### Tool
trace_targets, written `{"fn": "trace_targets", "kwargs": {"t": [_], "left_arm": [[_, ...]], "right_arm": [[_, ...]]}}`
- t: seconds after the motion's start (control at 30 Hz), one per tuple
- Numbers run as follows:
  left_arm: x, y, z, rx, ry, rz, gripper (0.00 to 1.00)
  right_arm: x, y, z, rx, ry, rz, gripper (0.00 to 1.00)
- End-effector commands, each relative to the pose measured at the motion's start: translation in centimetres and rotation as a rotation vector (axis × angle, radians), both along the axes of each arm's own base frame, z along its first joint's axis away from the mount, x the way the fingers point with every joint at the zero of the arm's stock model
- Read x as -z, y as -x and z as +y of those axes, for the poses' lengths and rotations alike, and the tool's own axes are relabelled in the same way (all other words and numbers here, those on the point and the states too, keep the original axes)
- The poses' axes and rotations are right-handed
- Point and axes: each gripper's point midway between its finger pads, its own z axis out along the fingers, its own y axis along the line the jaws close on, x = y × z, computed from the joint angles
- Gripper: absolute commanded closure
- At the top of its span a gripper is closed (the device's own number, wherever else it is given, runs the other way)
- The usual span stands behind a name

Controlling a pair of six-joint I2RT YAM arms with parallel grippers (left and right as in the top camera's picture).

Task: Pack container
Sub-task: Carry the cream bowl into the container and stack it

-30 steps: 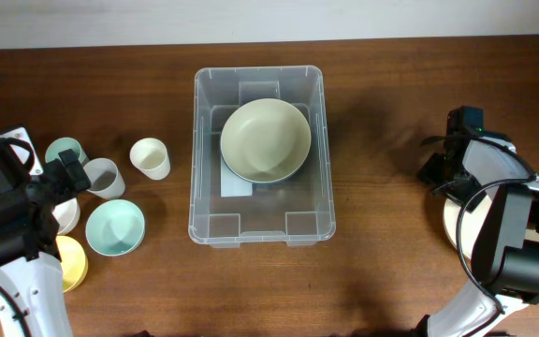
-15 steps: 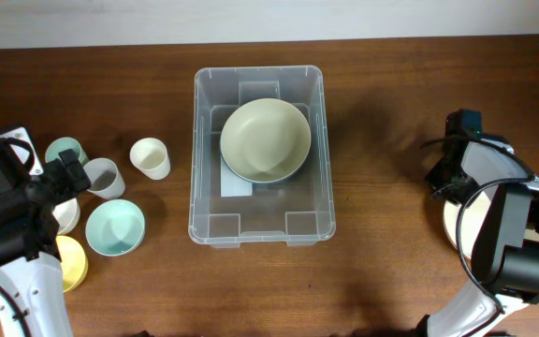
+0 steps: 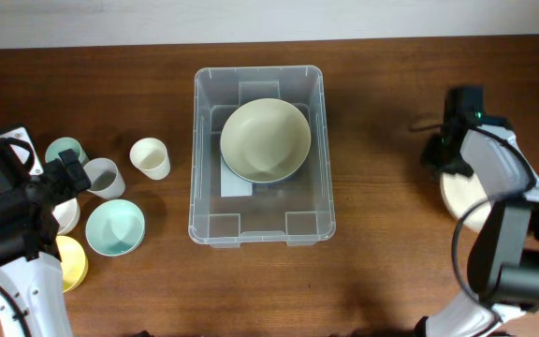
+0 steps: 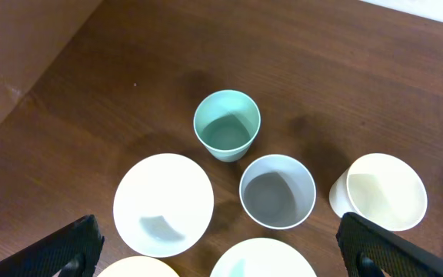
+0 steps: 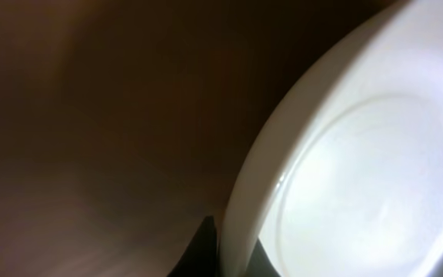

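My right gripper should next lift the white bowl over the side of the bin and let go of it onto the pale green bowl (image 3: 265, 139), because the bin is to the left in the overhead view.
The container (image 3: 206, 201), a large clear bin, stands mid-table with a pale green bowl (image 3: 265, 139) inside it. At the right, my right gripper (image 3: 446, 169) is shut on the rim of a white bowl (image 3: 460, 195). In the right wrist view the white bowl (image 5: 360, 169) fills the right side, and my gripper (image 5: 233, 250) pinches its rim with one dark finger on each side. My left gripper (image 3: 66, 178) hangs open over the cups at the left. Its fingertips (image 4: 60, 250) stand wide apart and hold nothing.
Left of the bin stand a teal cup (image 4: 227, 125), a grey cup (image 4: 278, 191) and a cream cup (image 4: 383, 192). Beside them are a white bowl (image 4: 164, 204), a light teal bowl (image 3: 115, 227) and a yellow bowl (image 3: 71, 262). The table's far edge runs along the top.
My right gripper has shut on the white bowl's rim. It has shifted a little toward the far side, with the bowl following. The left arm has not moved.
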Motion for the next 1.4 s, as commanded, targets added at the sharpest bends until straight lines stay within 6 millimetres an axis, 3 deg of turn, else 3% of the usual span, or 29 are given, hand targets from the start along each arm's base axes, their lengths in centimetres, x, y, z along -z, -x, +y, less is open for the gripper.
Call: {"fn": "trace_targets", "kwargs": {"t": [0.0,0.07,0.1,0.17,0.33,0.43,0.57,0.67,0.87,0.97,1.03,1.1,1.23,1.37], "left_arm": [[-0.3,-0.3,0.0,-0.001,0.011,-0.012,0.01],[-0.3,-0.3,0.0,-0.001,0.011,-0.012,0.0],[-0.3,-0.3,0.0,-0.001,0.011,-0.012,0.0],[-0.3,-0.3,0.0,-0.001,0.011,-0.012,0.01],[-0.3,-0.3,0.0,-0.001,0.011,-0.012,0.0],[-0.3,-0.3,0.0,-0.001,0.011,-0.012,0.0],[-0.3,-0.3,0.0,-0.001,0.011,-0.012,0.0],[-0.3,-0.3,0.0,-0.001,0.011,-0.012,0.0],[-0.3,-0.3,0.0,-0.001,0.011,-0.012,0.01],[-0.3,-0.3,0.0,-0.001,0.011,-0.013,0.0],[-0.3,-0.2,0.0,-0.001,0.011,-0.011,0.0],[-0.3,-0.2,0.0,-0.001,0.011,-0.011,0.0],[-0.3,-0.2,0.0,-0.001,0.011,-0.011,0.0],[-0.3,-0.3,0.0,-0.001,0.011,-0.013,0.0]], "right_arm": [[-10.9,-4.7,6.8,-0.413,0.001,-0.266,0.96],[-14.7,-5.5,11.7,-0.646,0.003,-0.352,0.96],[-16.4,-5.4,15.1,-0.805,0.012,-0.39,0.96],[-17.7,-4.8,19.7,-0.994,0.027,-0.419,0.96],[-16.8,-1.3,31.7,-1.445,0.08,-0.423,0.96],[-14.3,0.5,36.5,-1.629,0.094,-0.382,0.92],[-10.6,1.0,38.9,-1.719,0.088,-0.313,0.95],[-8.3,1.1,39.7,-1.767,0.091,-0.265,0.96],[-6.3,0.5,40.2,-1.773,0.086,-0.242,0.96],[-6.4,0.4,40.3,-1.772,0.088,-0.25,0.95],[-6.3,0.4,40.2,-1.762,0.081,-0.246,0.65],[-6.3,0.5,40.2,-1.754,0.075,-0.24,0.55],[-7.4,0.4,40.1,-1.691,0.054,-0.267,0.51],[-12.7,-1.3,38.3,-1.447,0.035,-0.405,0.51]]}}
